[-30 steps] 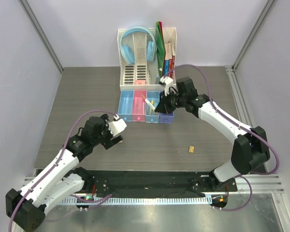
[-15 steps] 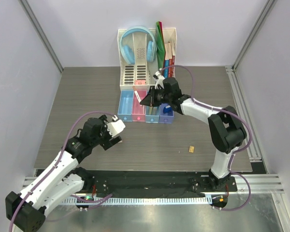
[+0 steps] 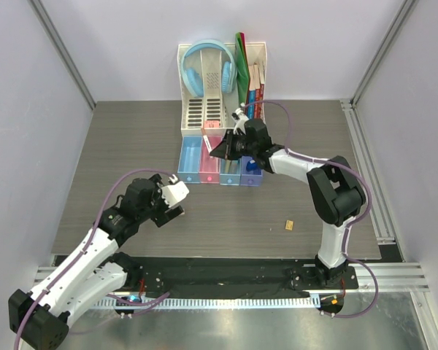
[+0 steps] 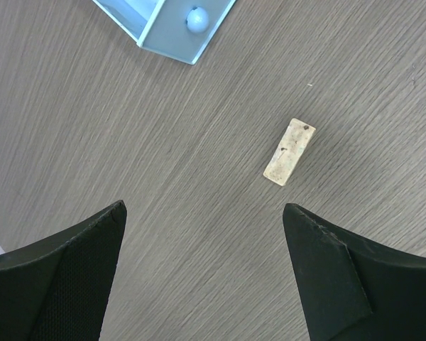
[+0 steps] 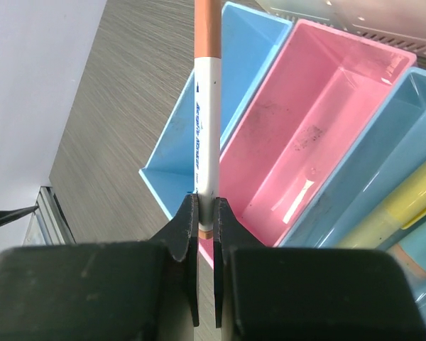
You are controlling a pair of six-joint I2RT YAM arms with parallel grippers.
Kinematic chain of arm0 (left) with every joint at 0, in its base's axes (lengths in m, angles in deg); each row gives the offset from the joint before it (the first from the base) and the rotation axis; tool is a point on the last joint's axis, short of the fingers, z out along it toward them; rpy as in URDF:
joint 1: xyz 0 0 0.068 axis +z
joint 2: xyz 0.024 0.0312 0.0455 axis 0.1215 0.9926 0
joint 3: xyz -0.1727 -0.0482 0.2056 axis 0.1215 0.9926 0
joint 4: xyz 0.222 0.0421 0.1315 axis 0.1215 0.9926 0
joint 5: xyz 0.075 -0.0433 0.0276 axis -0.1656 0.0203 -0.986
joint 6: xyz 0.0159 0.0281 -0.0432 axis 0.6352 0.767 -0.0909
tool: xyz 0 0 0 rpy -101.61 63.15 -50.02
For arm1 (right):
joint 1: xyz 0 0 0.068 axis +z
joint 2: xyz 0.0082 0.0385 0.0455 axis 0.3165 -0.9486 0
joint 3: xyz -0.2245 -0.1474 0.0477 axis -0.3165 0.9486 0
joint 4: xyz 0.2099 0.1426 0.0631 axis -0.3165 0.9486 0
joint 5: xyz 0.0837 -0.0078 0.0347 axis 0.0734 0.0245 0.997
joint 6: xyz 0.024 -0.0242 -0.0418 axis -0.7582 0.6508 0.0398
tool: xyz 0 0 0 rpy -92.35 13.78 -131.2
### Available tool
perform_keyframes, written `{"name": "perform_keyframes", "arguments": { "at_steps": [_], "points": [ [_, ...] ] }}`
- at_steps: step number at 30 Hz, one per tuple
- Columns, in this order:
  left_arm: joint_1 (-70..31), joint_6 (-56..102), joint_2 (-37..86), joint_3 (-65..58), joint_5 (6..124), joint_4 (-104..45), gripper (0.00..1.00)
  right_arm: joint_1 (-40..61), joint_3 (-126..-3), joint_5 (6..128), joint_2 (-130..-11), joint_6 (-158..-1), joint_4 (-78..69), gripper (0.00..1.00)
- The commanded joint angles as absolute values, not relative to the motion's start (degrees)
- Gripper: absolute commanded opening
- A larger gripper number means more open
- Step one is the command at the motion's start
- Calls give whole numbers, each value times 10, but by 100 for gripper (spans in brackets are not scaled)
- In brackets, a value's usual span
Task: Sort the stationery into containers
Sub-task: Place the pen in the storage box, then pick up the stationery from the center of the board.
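Observation:
My right gripper lowers a little and shifts away from the blue bin next, over the pink bin [image 3: 210, 162], because the white marker still overlaps both bins.
My right gripper [image 3: 219, 151] is shut on the white marker with a brownish cap [image 3: 204, 139] and holds it over the blue bin [image 3: 189, 162] and pink bin [image 3: 210, 166]. In the right wrist view the marker [image 5: 207, 121] stands between the closed fingertips [image 5: 206, 213], with the blue bin [image 5: 250, 44] and the pink bin [image 5: 334, 99] below it. The yellow highlighter [image 5: 405, 206] lies in the light-blue bin [image 5: 412, 106]. The purple-blue bin [image 3: 252, 177] ends the row. My left gripper [image 3: 179, 203] is open and empty above the table. The tan block [image 3: 287, 224] lies on the table, and another, off-white block shows in the left wrist view [image 4: 290, 151].
The white slotted organiser [image 3: 197, 113] stands behind the bins with light-blue headphones [image 3: 208, 69] and upright books [image 3: 252, 80]. A bin corner [image 4: 172, 32] shows at the top of the left wrist view. Grey walls stand on both sides.
My right gripper has swung left from the purple-blue end of the row to over the pink and blue bins, carrying the marker. The left arm has hardly moved.

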State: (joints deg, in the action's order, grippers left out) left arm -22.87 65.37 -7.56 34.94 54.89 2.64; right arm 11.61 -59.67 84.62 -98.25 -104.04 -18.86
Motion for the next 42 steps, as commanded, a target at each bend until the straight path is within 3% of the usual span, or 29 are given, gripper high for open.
{"name": "perform_keyframes", "arguments": {
  "at_steps": [1, 15, 25, 34, 42],
  "points": [
    [-225, 660, -82, 352, 562, 22, 90, 120, -601, 832, -995, -1033, -218, 1],
    [-225, 660, -76, 361, 595, 23, 90, 120, -593, 820, -1018, -1010, -205, 2],
    [-225, 667, -72, 373, 605, 16, 90, 127, -606, 820, -1021, -991, -183, 34],
    [-225, 673, -48, 386, 637, -3, 90, 127, -617, 818, -991, -958, -151, 39],
    [-225, 711, 7, 401, 670, -42, 91, 128, -731, 792, -917, -761, 91, 41]
  ]
}}
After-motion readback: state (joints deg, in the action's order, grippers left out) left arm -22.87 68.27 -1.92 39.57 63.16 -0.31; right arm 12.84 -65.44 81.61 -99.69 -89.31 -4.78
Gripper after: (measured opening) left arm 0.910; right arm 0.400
